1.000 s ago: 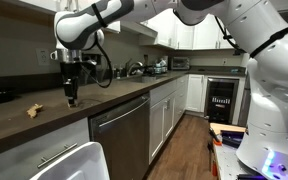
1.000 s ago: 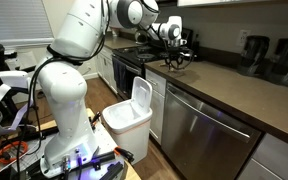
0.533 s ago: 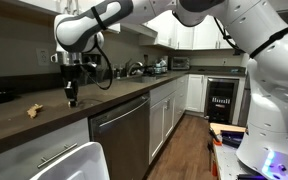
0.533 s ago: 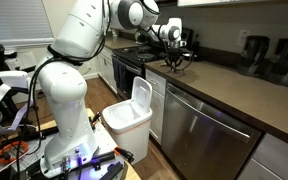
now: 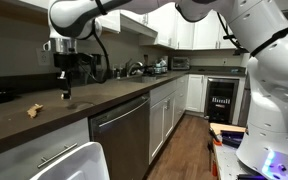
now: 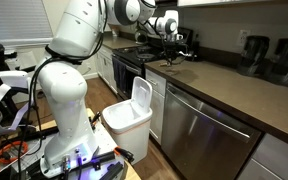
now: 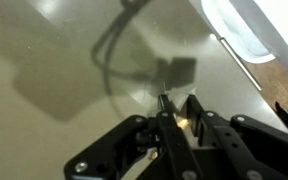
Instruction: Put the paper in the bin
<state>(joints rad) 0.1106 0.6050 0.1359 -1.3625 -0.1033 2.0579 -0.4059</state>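
Note:
The paper leaves the countertop next, while my shut gripper moves back toward my base. My gripper will open there to let go of that paper, since it has picked it up.
My gripper (image 5: 66,94) hangs a little above the dark countertop (image 5: 104,100), fingers pointing down; it also shows above the counter in an exterior view (image 6: 170,48). In the wrist view the gripper (image 7: 178,118) is shut, with a small pale scrap of paper (image 7: 185,122) pinched between the fingertips. The white bin (image 6: 127,116) stands on the floor in front of the cabinets with its lid up. Its rim shows in an exterior view (image 5: 79,162) and at the top right of the wrist view (image 7: 240,30).
A crumpled brown piece (image 5: 31,110) lies on the counter beside the gripper. A dishwasher (image 5: 121,135) sits under the counter. Appliances (image 6: 269,55) stand at the back of the countertop, and a sink tap (image 5: 134,68) lies further along.
The jaws have shut, and the gripper has risen from the counter surface to a short height above it.

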